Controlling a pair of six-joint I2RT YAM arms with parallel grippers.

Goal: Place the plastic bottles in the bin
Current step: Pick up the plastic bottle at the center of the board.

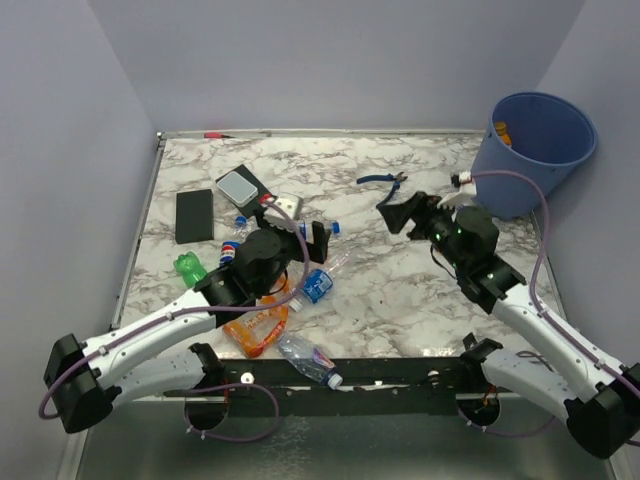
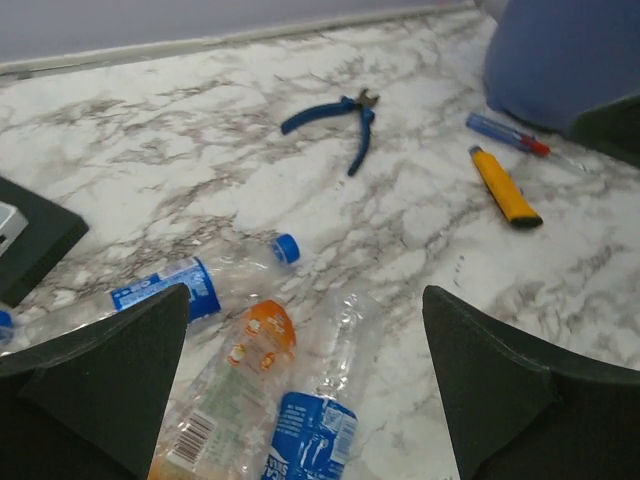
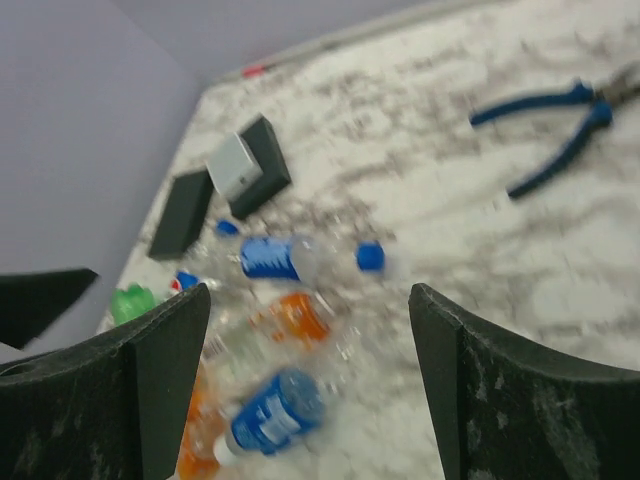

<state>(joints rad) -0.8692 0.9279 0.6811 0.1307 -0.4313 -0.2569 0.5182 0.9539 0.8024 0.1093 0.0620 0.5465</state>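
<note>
My left gripper tips downward and moves down to the right in the top view over the blue-labelled clear bottle's bare end (image 1: 342, 264) (image 2: 344, 333) next.
Several plastic bottles lie in a loose heap at the table's left front: a green one (image 1: 188, 268), a blue-labelled one (image 1: 318, 283), an orange-tinted one (image 1: 255, 325) and a clear one (image 1: 308, 362) at the front edge. My left gripper (image 1: 300, 235) hovers open over the heap. In its wrist view, a blue-labelled bottle (image 2: 315, 430) and an orange-labelled bottle (image 2: 240, 390) lie below, between its fingers (image 2: 120, 380). My right gripper (image 1: 400, 212) hangs open and empty mid-table, left of the blue bin (image 1: 535, 150). The right wrist view is blurred and shows the bottles (image 3: 275, 415) beneath.
Blue-handled pliers (image 1: 382, 181) lie behind the right gripper. An orange-handled tool (image 2: 505, 188) and a screwdriver (image 2: 510, 135) lie by the bin's foot. A flat black slab (image 1: 194, 215) and a grey-topped black box (image 1: 243, 188) sit at the back left. Something orange (image 1: 502, 130) shows inside the bin.
</note>
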